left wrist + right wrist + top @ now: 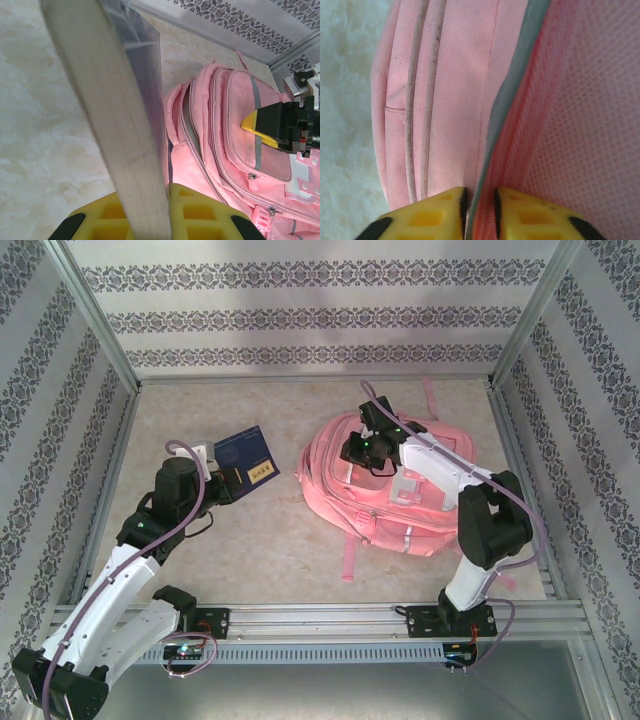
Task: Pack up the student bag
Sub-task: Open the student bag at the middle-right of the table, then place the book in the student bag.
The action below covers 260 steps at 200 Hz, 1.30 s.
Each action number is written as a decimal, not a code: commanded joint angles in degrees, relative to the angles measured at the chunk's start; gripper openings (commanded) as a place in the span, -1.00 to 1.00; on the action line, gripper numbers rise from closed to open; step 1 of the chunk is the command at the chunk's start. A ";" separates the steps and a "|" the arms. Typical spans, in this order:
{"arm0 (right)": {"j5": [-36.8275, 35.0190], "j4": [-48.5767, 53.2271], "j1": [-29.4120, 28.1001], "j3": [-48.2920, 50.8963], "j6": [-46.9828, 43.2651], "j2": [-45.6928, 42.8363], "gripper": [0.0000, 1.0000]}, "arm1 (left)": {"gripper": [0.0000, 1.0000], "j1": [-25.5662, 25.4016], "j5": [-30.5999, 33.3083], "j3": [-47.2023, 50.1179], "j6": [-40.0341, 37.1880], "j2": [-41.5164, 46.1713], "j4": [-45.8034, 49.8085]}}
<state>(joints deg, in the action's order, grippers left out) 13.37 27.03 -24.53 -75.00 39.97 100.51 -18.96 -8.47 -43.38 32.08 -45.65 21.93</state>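
Next, my left gripper should move toward the bag's opening (311, 466) (188, 116), across bare table past the book's loose end, push the book inside and release.
The pink student bag (335, 485) lies flat on the right half of the table, its pink straps trailing toward the front. My right gripper (352, 448) sits at its upper left corner. In the right wrist view the yellow fingers (440, 210) are either side of the grey strip across the bag's front pocket (506, 107), with pink fabric to the right. My left gripper (222, 472) is shut on a dark blue book (245, 453) and holds it tilted above the table, left of the bag. In the left wrist view the book's page edge (115, 100) rises from between the yellow pads (200, 210), with the bag (220, 135) beyond.
Patterned walls on metal posts enclose the table on three sides. A metal rail (320, 618) carrying both arm bases runs along the near edge. Bare pale tabletop (230, 550) lies between the left arm and the bag.
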 commanded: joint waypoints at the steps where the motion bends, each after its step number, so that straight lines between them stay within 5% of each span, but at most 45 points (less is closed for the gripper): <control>1: 2.53 -1.01 -0.66 -2.40 -1.04 2.28 -0.79 | -1.00 0.85 -0.39 -0.70 -1.18 0.39 -1.85; 11: 2.79 -0.63 -0.90 -2.84 -1.65 2.23 -1.00 | -1.00 1.03 -0.85 -0.82 -1.14 0.07 -1.74; 45: 6.10 2.86 -0.36 -4.56 -6.56 -3.30 -1.00 | -1.00 1.12 -3.92 -2.04 -1.09 -1.41 -1.62; 92: 33.07 3.04 8.80 -2.99 -5.16 -12.13 -1.00 | -1.00 1.19 -6.54 -4.19 2.12 -3.11 -1.51; 127: 43.98 3.69 12.69 -1.02 -6.38 -18.39 -1.00 | -1.00 1.50 -10.91 -6.60 4.40 -5.20 -1.35; 205: 49.84 -5.62 15.30 3.57 1.50 -26.48 -1.00 | -1.00 2.01 -31.87 -1.40 20.45 -17.02 -24.81; 260: 51.27 -7.51 15.44 2.57 3.49 -26.00 -1.00 | -1.00 1.00 -38.67 1.12 24.49 -26.41 -35.52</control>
<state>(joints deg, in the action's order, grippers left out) 57.32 27.22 -9.10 -70.15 41.76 76.88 -17.56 -42.00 -42.65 54.22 -71.00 -3.42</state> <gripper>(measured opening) 0.059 0.111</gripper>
